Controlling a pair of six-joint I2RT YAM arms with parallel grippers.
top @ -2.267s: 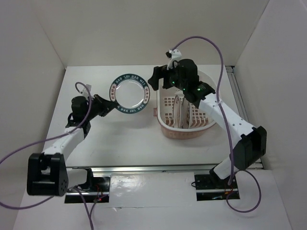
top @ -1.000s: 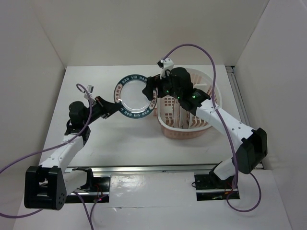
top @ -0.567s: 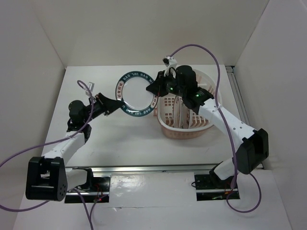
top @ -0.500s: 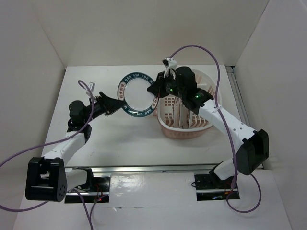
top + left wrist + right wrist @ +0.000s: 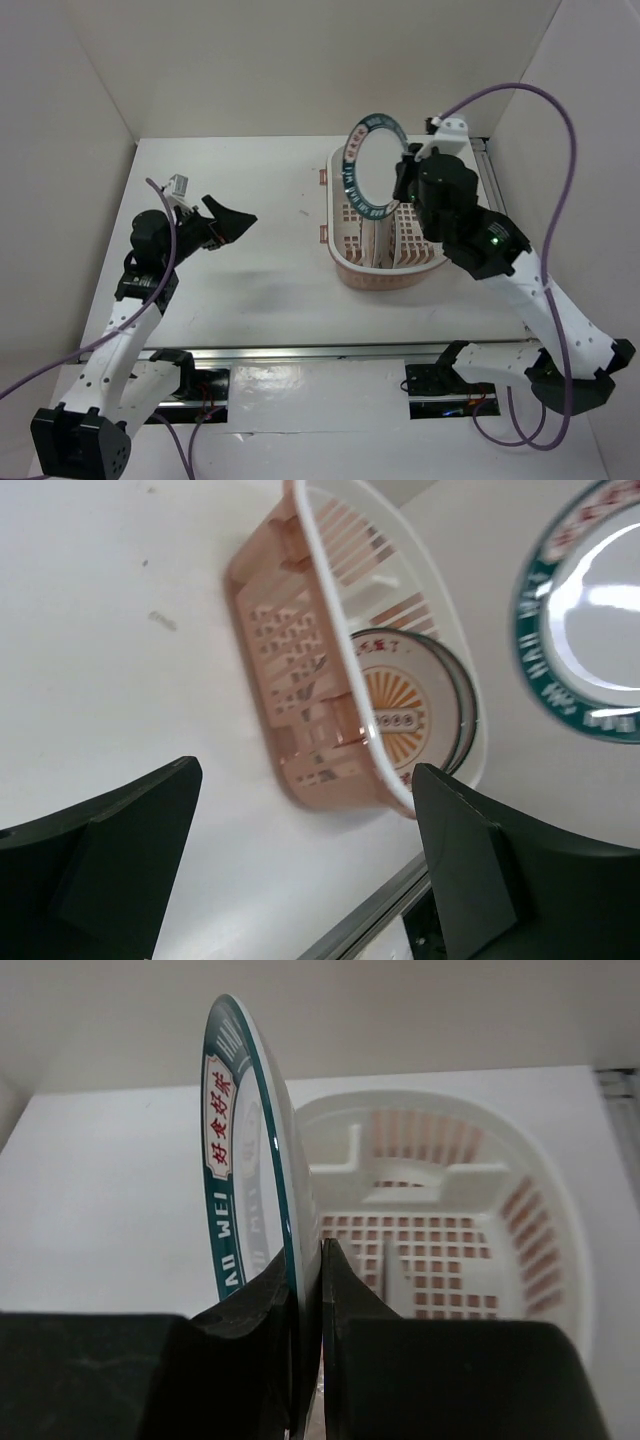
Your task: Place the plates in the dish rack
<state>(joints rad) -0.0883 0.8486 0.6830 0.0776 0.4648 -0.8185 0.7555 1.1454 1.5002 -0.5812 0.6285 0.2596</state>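
Note:
The gap beyond the standing plates, away from the left gripper, is empty, so the robot's right gripper needs to go down into it and release the green-rimmed plate (image 5: 362, 165).
The green-rimmed plate (image 5: 362, 165) hangs on edge above the left half of the dish rack (image 5: 345, 268). My right gripper (image 5: 403, 182) is shut on the plate's right rim. In the right wrist view both fingers pinch the plate (image 5: 245, 1160) at its lower rim (image 5: 320, 1260), with the white and peach rack (image 5: 540, 1190) behind. An orange sunburst plate (image 5: 400, 702) stands on edge inside the rack (image 5: 300, 650), with another rim just behind it. My left gripper (image 5: 235, 222) is open and holds nothing, well left of the rack; its fingers (image 5: 120, 860) frame bare table.
White walls close in the table on the left, back and right. A metal rail (image 5: 340, 350) runs along the near edge. Purple cables loop from both arms. Bare white table (image 5: 285, 270) lies between my left gripper and the rack.
The plate passed from my left gripper to my right. The left opened and drew back to the left. The right shut on the rim, then carried the plate right, over the rack.

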